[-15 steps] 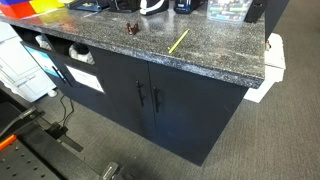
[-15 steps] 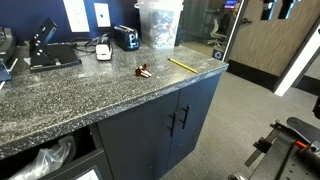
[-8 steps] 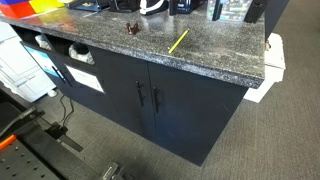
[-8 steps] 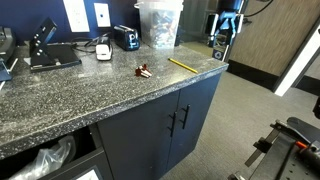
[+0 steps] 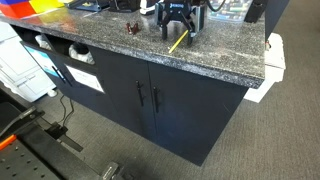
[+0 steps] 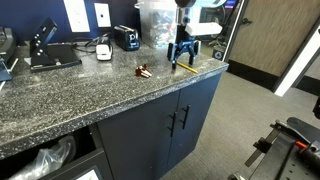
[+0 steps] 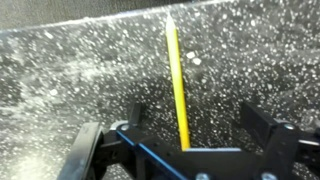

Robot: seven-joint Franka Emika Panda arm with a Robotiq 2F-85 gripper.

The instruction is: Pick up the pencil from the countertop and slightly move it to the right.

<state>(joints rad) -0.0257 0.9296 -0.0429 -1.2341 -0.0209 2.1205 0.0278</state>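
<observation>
My gripper needs to move along the pencil [image 5: 178, 42] next, away from the front edge of the counter, and then reach the inner end of the pencil.
The yellow pencil [image 5: 178, 42] lies flat on the dark grey speckled countertop [image 5: 120, 45] near its front edge. It also shows in an exterior view [image 6: 184, 66] and in the wrist view [image 7: 177, 85], running lengthwise between my fingers. My gripper [image 5: 176, 28] hangs just above the pencil with its fingers spread wide on either side of it. It is open and holds nothing. It also shows in an exterior view [image 6: 183, 55] and in the wrist view [image 7: 193, 125].
A small dark reddish-brown object [image 6: 144, 72] lies on the counter beside the pencil. A clear plastic bin [image 6: 158, 25], a black device [image 6: 125, 38] and a white item [image 6: 103, 48] stand at the back. The counter's end edge [image 6: 222, 66] is close.
My gripper has come down from high up on the right to just over the pencil. The pencil has not moved.
</observation>
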